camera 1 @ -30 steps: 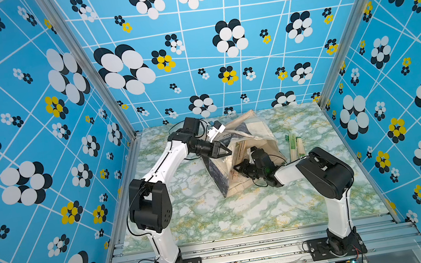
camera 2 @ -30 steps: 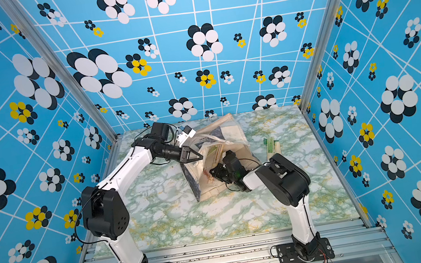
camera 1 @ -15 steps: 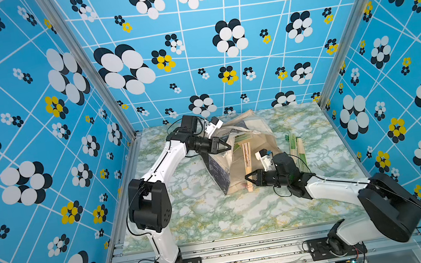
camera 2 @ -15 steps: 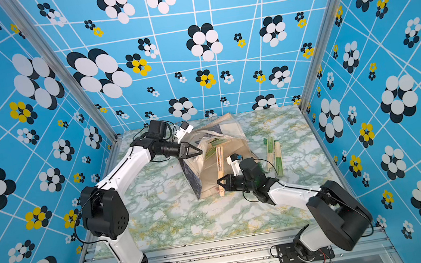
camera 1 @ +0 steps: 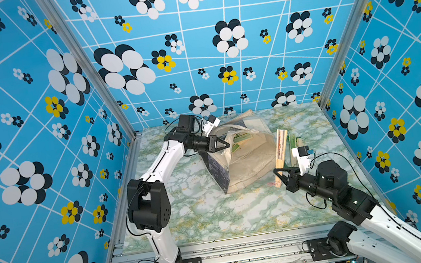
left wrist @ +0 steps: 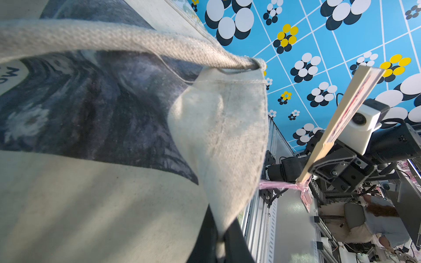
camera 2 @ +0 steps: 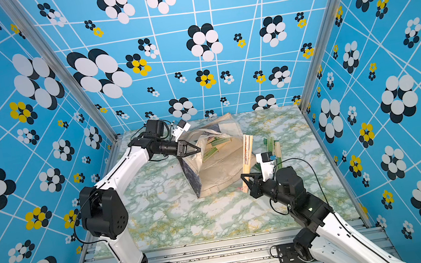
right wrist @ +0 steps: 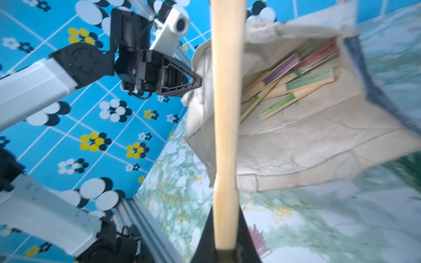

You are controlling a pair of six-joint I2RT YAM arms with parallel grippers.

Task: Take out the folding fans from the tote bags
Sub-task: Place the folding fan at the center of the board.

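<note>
My right gripper will next move past the green-edged fans and down to the tabletop beside them to let go of the fan, since it is clear of the bag.
The cream tote bag lies in the middle of the marble table, its mouth held open toward the front. My left gripper is shut on the bag's rim by a strap handle. Several folding fans with green, purple and pink edges lie inside the bag. My right gripper is shut on the pivot end of a pink-edged folding fan. This fan is clear of the bag, and its pink tassel hangs down.
Two or three green-edged fans lie on the table to the right of the bag. Blue flowered walls close in the table on three sides. An aluminium rail runs along the front edge.
My right arm has drawn back from the bag toward the front right, pulling the pink-edged fan out. The left gripper kept its hold on the bag's rim and shifted slightly back.
</note>
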